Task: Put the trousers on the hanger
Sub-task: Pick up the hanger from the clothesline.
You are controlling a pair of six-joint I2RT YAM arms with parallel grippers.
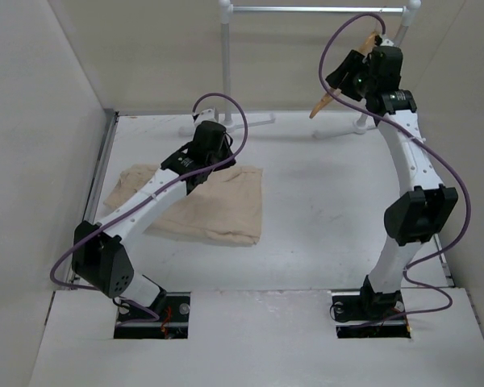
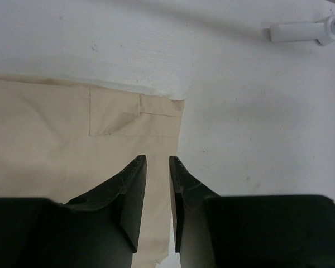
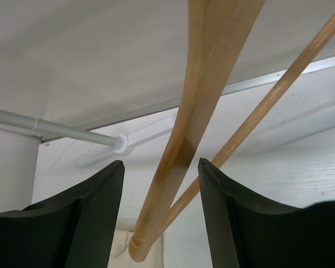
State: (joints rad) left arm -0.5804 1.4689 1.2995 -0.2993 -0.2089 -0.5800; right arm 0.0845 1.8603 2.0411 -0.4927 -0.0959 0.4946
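Observation:
My right gripper, open around the hanger's sloping arm, should next ease left in the top view toward that arm and close.
The beige trousers (image 1: 218,205) lie folded flat on the table at the left; in the left wrist view (image 2: 50,151) a corner with a pocket flap shows. My left gripper (image 1: 214,160) hovers over their far right edge, its jaws a narrow gap apart (image 2: 157,162) with nothing between them. The light-orange wooden hanger (image 1: 327,103) hangs tilted from the rail at the back right. My right gripper (image 1: 340,84) is open, its jaws on either side of the hanger's sloping arm (image 3: 204,100) without touching it (image 3: 161,164). The crossbar (image 3: 279,89) runs behind.
The white-and-metal garment rail (image 1: 306,10) stands at the back, its feet (image 1: 262,119) on the table; its bar shows in the right wrist view (image 3: 56,129) and a foot in the left wrist view (image 2: 301,31). White walls enclose the table.

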